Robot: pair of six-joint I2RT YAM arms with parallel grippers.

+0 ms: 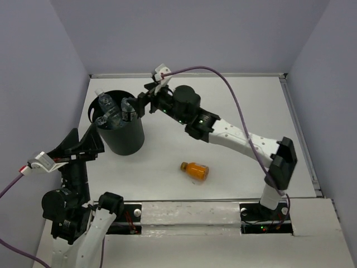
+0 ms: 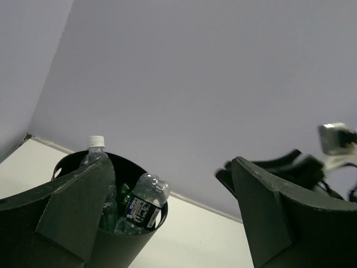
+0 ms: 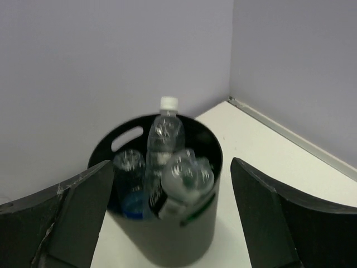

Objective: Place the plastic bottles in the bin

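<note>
My right gripper should next move back from the bin's rim, tilt down and go down onto the end with the cap [image 1: 185, 167], because only the orange bottle is outside the bin.
The black bin [image 1: 124, 140] stands at the left of the table and holds several plastic bottles. A clear white-capped bottle [image 3: 165, 129], a dark-labelled one [image 3: 179, 187] and a blue-labelled one [image 3: 130, 190] stick up from it. In the left wrist view the bin [image 2: 120, 248] shows the capped bottle [image 2: 95, 147], the dark-labelled one [image 2: 144, 201] and a bit of green [image 2: 123, 195]. The orange bottle [image 1: 194, 170] lies on its side mid-table. My right gripper [image 1: 140, 104] is open and empty beside the bin's right rim [image 3: 215, 146]. My left gripper [image 1: 83, 143] is open and empty at the bin's left side.
Grey walls close the table at the back and on both sides. The right arm [image 1: 234, 135] stretches across the middle of the table above the orange bottle's far side, and it also shows in the left wrist view [image 2: 295, 167]. A purple cable [image 1: 223, 78] arches over it.
</note>
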